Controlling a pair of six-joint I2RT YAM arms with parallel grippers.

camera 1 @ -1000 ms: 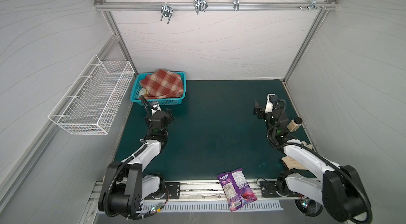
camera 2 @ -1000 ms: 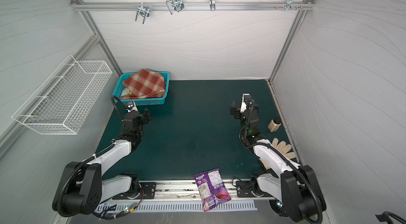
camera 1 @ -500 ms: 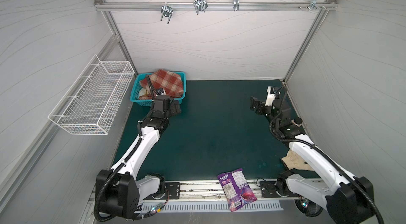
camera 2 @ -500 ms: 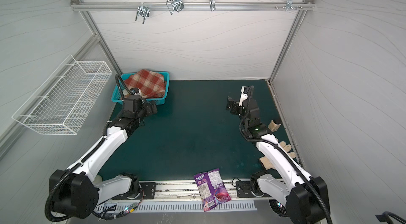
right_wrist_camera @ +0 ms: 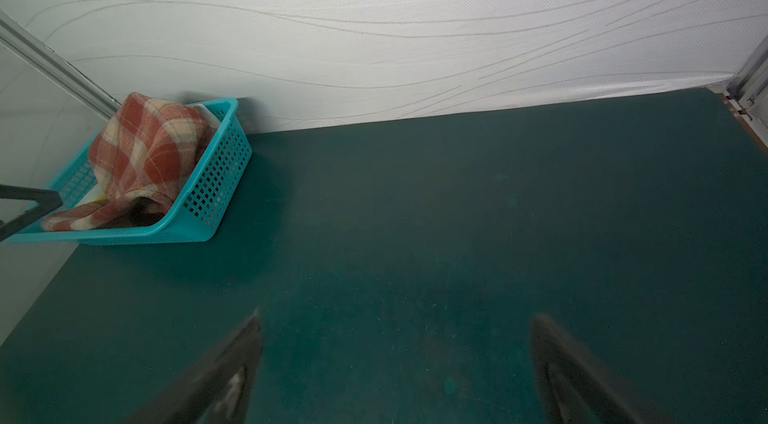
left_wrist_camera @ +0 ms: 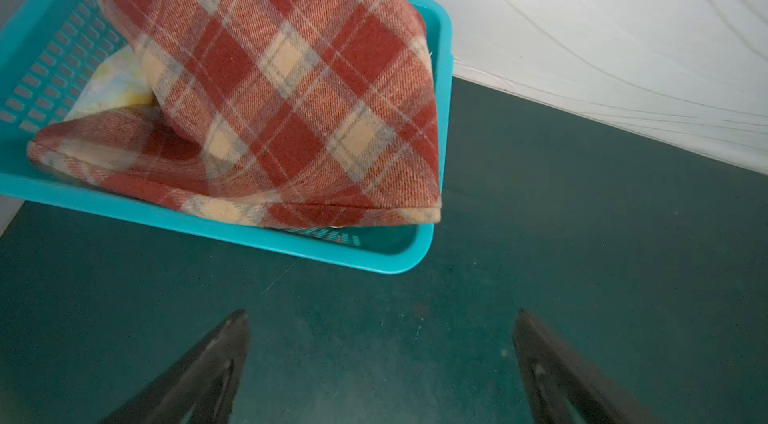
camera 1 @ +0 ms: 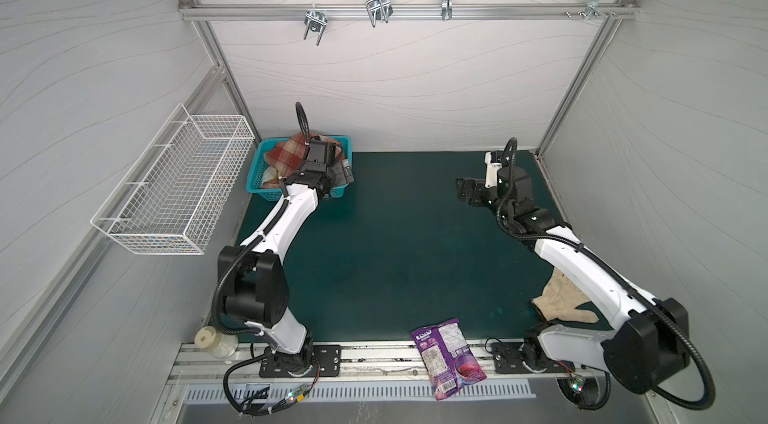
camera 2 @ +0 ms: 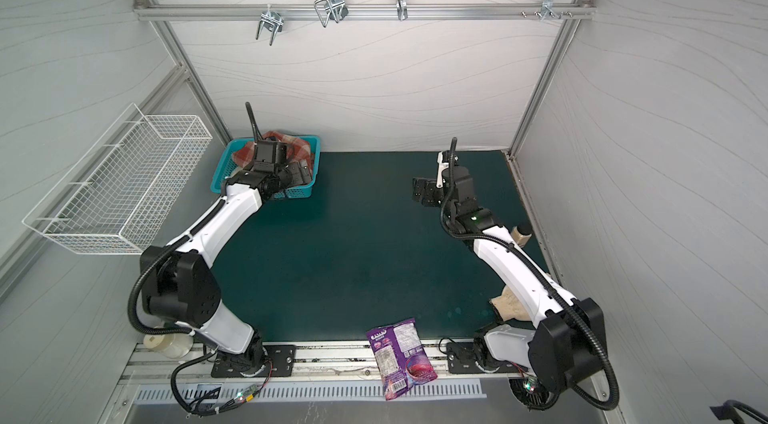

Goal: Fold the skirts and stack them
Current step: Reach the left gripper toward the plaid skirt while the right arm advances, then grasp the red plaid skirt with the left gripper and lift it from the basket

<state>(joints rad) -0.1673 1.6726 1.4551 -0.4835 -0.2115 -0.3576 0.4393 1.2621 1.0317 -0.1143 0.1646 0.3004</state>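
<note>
The plaid skirt's near corner [left_wrist_camera: 401, 190] overlaps the basket's rim, outward of and below my left gripper, which will move outward and down onto it next.
The rust-red and cream plaid skirt [camera 1: 286, 152] [left_wrist_camera: 282, 81] lies bunched in a teal basket [camera 1: 259, 187] [left_wrist_camera: 332, 251] at the back left corner of the green mat. Under it, a bit of the pastel yellow-blue skirt [left_wrist_camera: 112, 85] peeks out. My left gripper [camera 1: 347, 174] [left_wrist_camera: 381, 314] hangs open over the mat, just in front of the basket's near right corner, holding nothing. At the back right, my right gripper [camera 1: 463, 191] [right_wrist_camera: 397, 315] is open and empty above bare mat. It faces the basket [right_wrist_camera: 216, 185] and the plaid skirt [right_wrist_camera: 141, 152] from far off.
A white wire basket [camera 1: 174, 189] hangs on the left wall. A purple snack bag [camera 1: 446, 351] lies at the mat's front edge. A cream knit glove [camera 1: 557, 301] lies under the right arm, and a small bottle [camera 2: 521, 233] stands by the right wall.
Both arms have stretched toward the back. The left gripper has travelled up to the basket's front corner, and the right gripper has swung leftward. Both have stayed open.
</note>
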